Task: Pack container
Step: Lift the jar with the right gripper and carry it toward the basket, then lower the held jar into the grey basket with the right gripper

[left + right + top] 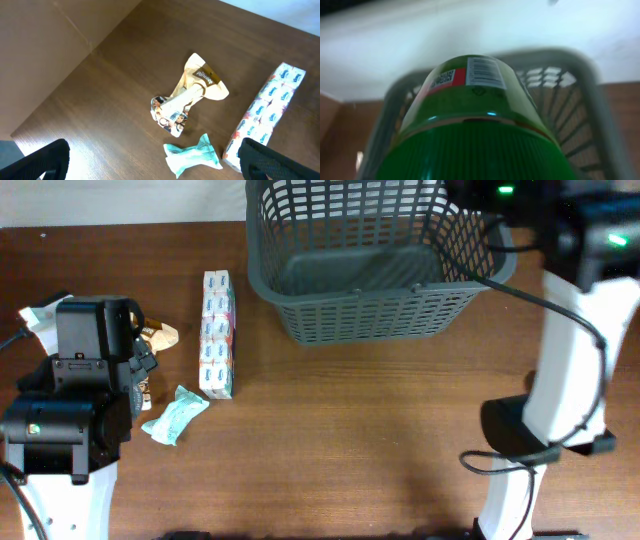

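Note:
The jar is still above the container's rim, so my right gripper should go down inside toward the end of the container's bottom beneath the cable [414,268] and release the jar.
The container, a large dark grey lattice basket [360,292], stands at the back centre of the table. In the right wrist view its rim [592,90] shows blurred behind a green-lidded jar [470,115]. The jar fills that view, held up over the basket in my right gripper, whose fingers are hidden. My left gripper [155,167] is open and empty above the table at the left. It hovers over a teal packet [192,156] and a crumpled beige wrapper [187,100].
A long pack of tissues [217,333] lies left of the basket, also in the left wrist view [267,115]. The teal packet [175,415] and beige wrapper [160,335] lie beside my left arm. The right arm's cable hangs over the basket's right corner.

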`<state>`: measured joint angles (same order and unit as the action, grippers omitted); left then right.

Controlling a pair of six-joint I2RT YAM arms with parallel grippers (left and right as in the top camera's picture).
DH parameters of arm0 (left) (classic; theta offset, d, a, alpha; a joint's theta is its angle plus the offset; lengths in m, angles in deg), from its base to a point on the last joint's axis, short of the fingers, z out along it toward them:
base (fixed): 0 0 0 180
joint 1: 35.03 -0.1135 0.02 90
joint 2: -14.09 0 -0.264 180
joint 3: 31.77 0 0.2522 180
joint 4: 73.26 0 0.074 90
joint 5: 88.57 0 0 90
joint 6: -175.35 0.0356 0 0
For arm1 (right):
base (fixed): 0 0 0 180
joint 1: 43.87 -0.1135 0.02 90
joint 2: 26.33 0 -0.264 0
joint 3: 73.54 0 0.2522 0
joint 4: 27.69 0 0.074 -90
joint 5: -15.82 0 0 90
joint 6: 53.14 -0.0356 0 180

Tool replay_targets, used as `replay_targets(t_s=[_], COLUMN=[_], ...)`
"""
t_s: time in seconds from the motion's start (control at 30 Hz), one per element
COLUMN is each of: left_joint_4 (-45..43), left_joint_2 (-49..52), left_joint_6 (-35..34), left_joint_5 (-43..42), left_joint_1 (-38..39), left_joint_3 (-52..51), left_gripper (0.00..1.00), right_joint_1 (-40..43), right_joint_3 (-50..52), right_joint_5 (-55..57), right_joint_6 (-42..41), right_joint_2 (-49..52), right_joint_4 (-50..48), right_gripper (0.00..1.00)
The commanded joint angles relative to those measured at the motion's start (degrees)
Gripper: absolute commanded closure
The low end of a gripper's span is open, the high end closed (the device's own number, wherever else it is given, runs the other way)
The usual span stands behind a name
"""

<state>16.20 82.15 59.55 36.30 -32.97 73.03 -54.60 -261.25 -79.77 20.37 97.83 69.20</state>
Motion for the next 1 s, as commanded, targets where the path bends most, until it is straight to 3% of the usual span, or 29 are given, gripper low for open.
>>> replay_targets(t_s=[0.0,0.27,0.97], left_joint_4=[0.0,0.0,0.0], left_joint_2=[0.1,0.1,0.1], left_joint_6=[-0.3,-0.3,-0.3], left_joint_5=[-0.2,-0.2,-0.2], left_joint_1=[-0.4,-0.4,-0.4], left_joint_3=[0.8,0.8,0.8], left_gripper=[0.0,0.0,0.0], right_joint_1=[-2.0,-2.4,-2.3], right_joint_3=[3.2,12.6,36.9], right_joint_5=[4.3,4.9,6.3], right_joint_6=[-0.3,-0.2,0.1], right_joint_2=[3.4,8.0,8.5], right_joint_4=[-1.1,-3.6,-11.8], right_gripper=[0.96,0.96,0.96])
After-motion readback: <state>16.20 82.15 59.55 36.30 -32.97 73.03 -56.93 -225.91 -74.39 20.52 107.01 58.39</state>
